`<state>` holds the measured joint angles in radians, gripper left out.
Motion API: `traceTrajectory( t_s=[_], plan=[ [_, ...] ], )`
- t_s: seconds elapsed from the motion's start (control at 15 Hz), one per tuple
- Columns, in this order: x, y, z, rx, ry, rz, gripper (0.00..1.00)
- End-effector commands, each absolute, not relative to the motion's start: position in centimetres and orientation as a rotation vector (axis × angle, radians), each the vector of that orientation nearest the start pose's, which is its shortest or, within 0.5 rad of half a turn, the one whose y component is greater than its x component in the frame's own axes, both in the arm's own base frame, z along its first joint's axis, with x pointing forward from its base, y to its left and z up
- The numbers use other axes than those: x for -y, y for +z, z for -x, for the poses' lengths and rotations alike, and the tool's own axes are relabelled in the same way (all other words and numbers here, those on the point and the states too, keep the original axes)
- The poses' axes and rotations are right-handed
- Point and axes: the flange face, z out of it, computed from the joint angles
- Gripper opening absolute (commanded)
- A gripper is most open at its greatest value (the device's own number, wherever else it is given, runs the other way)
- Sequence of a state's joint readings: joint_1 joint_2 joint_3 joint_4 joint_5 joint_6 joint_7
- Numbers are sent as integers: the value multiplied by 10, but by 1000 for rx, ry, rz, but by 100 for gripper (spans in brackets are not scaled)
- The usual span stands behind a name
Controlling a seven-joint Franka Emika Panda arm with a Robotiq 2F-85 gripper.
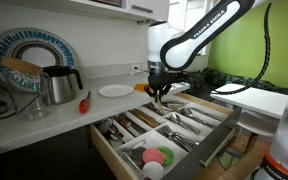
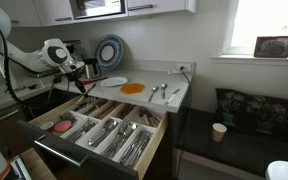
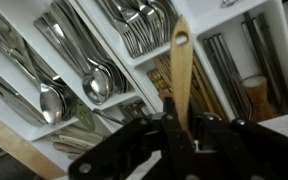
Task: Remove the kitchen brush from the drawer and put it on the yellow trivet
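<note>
Next, my gripper carries the kitchen brush outward from the drawer, past the counter edge and over the orange trivet (image 2: 132,88) to release it, since that's empty.
My gripper (image 3: 179,130) is shut on the kitchen brush (image 3: 182,60), gripping its flat light-wood handle; the handle's end with a hole points away over the drawer. The brush head sticks out past the jaws on the other side. In both exterior views the gripper (image 1: 161,90) (image 2: 81,76) hovers over the back of the open light-wood drawer (image 1: 220,120) (image 2: 84,148), close to the counter edge. The compartments below hold spoons, forks and knives. The orange trivet (image 1: 141,88) (image 2: 132,88) lies flat on the counter just behind the drawer, beside the white plate (image 1: 115,91) (image 2: 114,81).
A metal kettle (image 1: 59,85), a red tool (image 1: 84,101) and a decorated plate (image 1: 34,55) stand on the counter. Loose cutlery (image 2: 159,92) lies beyond the trivet. Pink and green round items (image 1: 156,156) sit in the drawer's front. A paper cup (image 2: 219,131) stands on the bench.
</note>
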<state>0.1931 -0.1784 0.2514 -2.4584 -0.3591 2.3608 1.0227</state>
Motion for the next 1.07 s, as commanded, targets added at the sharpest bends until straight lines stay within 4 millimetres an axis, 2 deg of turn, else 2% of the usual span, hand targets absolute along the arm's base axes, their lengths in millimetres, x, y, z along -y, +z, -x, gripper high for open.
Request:
traceTrajectory(
  t_s=[0.0,0.27,0.53,0.93,1.0],
  plan=[
    [-193,375,-476,-675,-584,3278,4],
    [-175,372,-532,-850,-655,3313,4],
    [-169,370,-575,-1023,-479,3397,4],
    [-170,383,-603,-1224,-288,3428,4],
    [-166,383,-595,-1178,-358,3437,17]
  ],
)
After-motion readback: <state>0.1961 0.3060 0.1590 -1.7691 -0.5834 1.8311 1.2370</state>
